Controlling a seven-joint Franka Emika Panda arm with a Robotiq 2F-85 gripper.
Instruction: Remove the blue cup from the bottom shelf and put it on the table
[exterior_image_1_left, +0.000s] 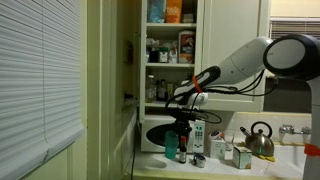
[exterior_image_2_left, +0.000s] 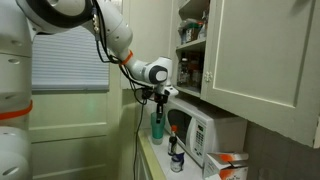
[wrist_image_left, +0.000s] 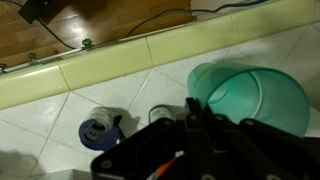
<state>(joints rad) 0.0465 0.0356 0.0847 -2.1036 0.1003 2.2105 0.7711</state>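
Observation:
The cup still hangs above the bare tiles before the microwave, below my gripper. Next, my gripper lowers until the cup stands there, then releases the cup's rim.
The blue cup (exterior_image_1_left: 170, 147) is teal and upright, low over the table (exterior_image_1_left: 255, 171) in front of the microwave. It also shows in an exterior view (exterior_image_2_left: 157, 125) hanging under my gripper (exterior_image_2_left: 160, 101). In the wrist view I look down into its open mouth (wrist_image_left: 252, 95), and my gripper (wrist_image_left: 196, 108) is shut on its near rim. In an exterior view the gripper (exterior_image_1_left: 181, 122) is shut on the cup's rim. The bottom shelf (exterior_image_1_left: 168, 102) of the open cabinet is above it, with bottles on it.
A white microwave (exterior_image_1_left: 205, 133) stands right behind the cup and also shows from the side (exterior_image_2_left: 205, 135). A dark red-capped bottle (wrist_image_left: 100, 131) stands beside the cup on the tiled table (wrist_image_left: 60, 120). A steel kettle (exterior_image_1_left: 260, 140) and small boxes (exterior_image_1_left: 240, 155) sit further along.

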